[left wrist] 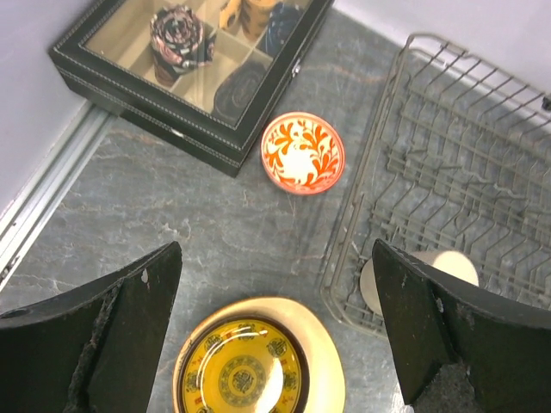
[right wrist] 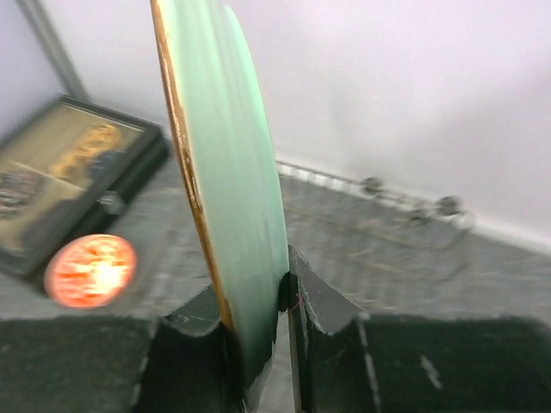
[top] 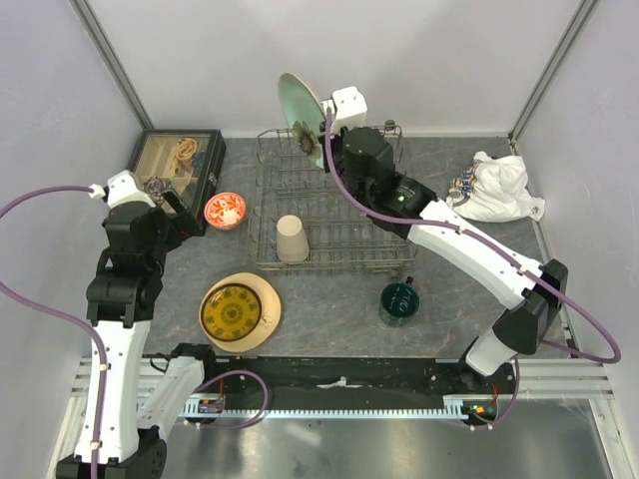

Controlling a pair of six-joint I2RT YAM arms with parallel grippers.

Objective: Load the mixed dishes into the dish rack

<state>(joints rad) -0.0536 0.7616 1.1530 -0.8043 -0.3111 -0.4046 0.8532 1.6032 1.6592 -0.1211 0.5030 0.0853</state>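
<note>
The right gripper should next move down with a turn into the rack's back corner (top: 284, 165) by the display box and release the plate there, because the wire rows there are empty.
My right gripper (top: 321, 140) (right wrist: 255, 297) is shut on the lower rim of the pale green plate (top: 300, 105) (right wrist: 228, 172), holding it on edge above the back left corner of the grey wire dish rack (top: 334, 205) (left wrist: 448, 163). A beige cup (top: 291, 239) (left wrist: 452, 265) stands upside down in the rack's front left corner. The red-orange bowl (top: 225, 210) (left wrist: 302, 153) (right wrist: 90, 269) sits left of the rack. The yellow plate (top: 233, 311) (left wrist: 241, 370) lies on the tan plate (top: 266, 297) (left wrist: 325, 344) in front. A dark green mug (top: 398, 302) stands front right. My left gripper (top: 172, 203) (left wrist: 275, 327) hangs open and empty above the table, between the bowl and the plate stack.
A dark glass-topped display box (top: 178, 160) (left wrist: 185, 64) (right wrist: 69, 172) stands at the back left, close to the bowl. A white cloth bundle (top: 499, 188) lies at the back right. Walls close in the back and both sides.
</note>
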